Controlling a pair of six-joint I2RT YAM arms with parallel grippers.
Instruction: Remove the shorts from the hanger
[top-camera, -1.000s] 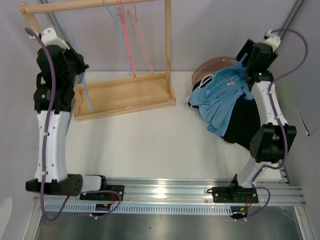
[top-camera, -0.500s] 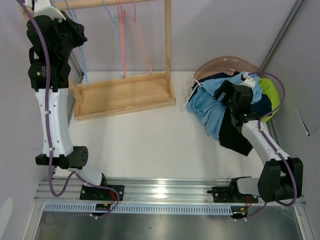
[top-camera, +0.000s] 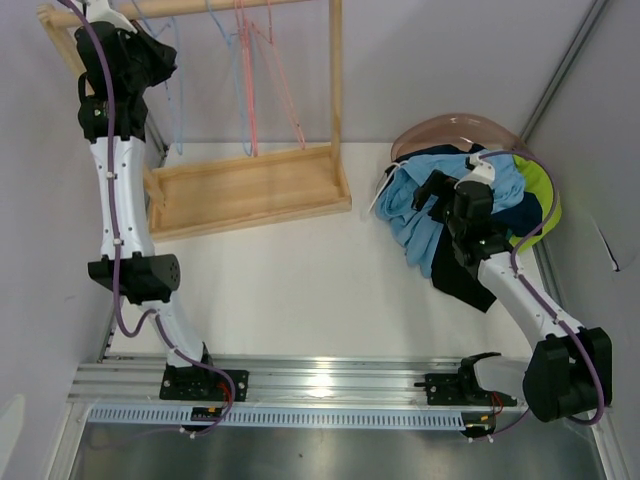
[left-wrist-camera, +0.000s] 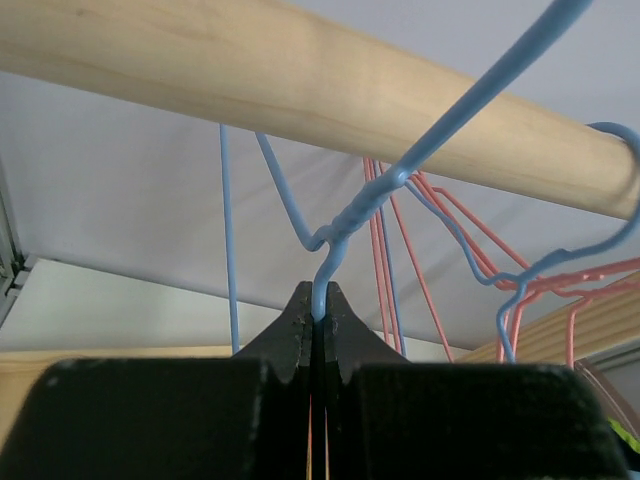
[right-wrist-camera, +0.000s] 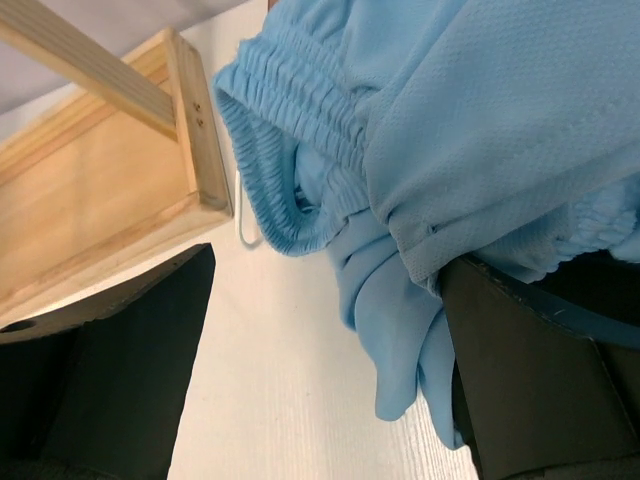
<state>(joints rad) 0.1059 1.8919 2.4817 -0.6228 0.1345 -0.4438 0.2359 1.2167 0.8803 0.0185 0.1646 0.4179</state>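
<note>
The left gripper will lower a little at the wooden rod (left-wrist-camera: 300, 90) and then open to let go of the blue hanger's stem, because the hanger's hook already reaches over the rod.
My left gripper (left-wrist-camera: 318, 303) is shut on the stem of a bare blue wire hanger (left-wrist-camera: 365, 205), whose hook reaches up over the wooden rod (left-wrist-camera: 300, 90). From above, that gripper (top-camera: 158, 52) sits high at the rack's left end. The shorts lie heaped at the right: light blue (top-camera: 408, 208) on top, black (top-camera: 462, 275) below, lime green (top-camera: 540, 190) behind. My right gripper (top-camera: 430, 192) hovers over the heap's left side. Its jaws (right-wrist-camera: 320, 390) stand open, the light blue shorts (right-wrist-camera: 450, 130) draping against the right finger (right-wrist-camera: 530, 390), bare table between.
Pink hangers (left-wrist-camera: 400, 250) and another blue hanger (left-wrist-camera: 490, 280) hang from the same rod. The rack's wooden base tray (top-camera: 250, 190) and upright post (top-camera: 336, 70) stand left of the heap. A translucent pink tub (top-camera: 450, 128) sits behind the shorts. A white drawstring (right-wrist-camera: 243, 235) dangles near the tray corner.
My left arm has moved back to the rod with the blue hanger. My right arm has swung down and left over the heap, its jaws opened wide, leaving the light blue shorts on the heap.
</note>
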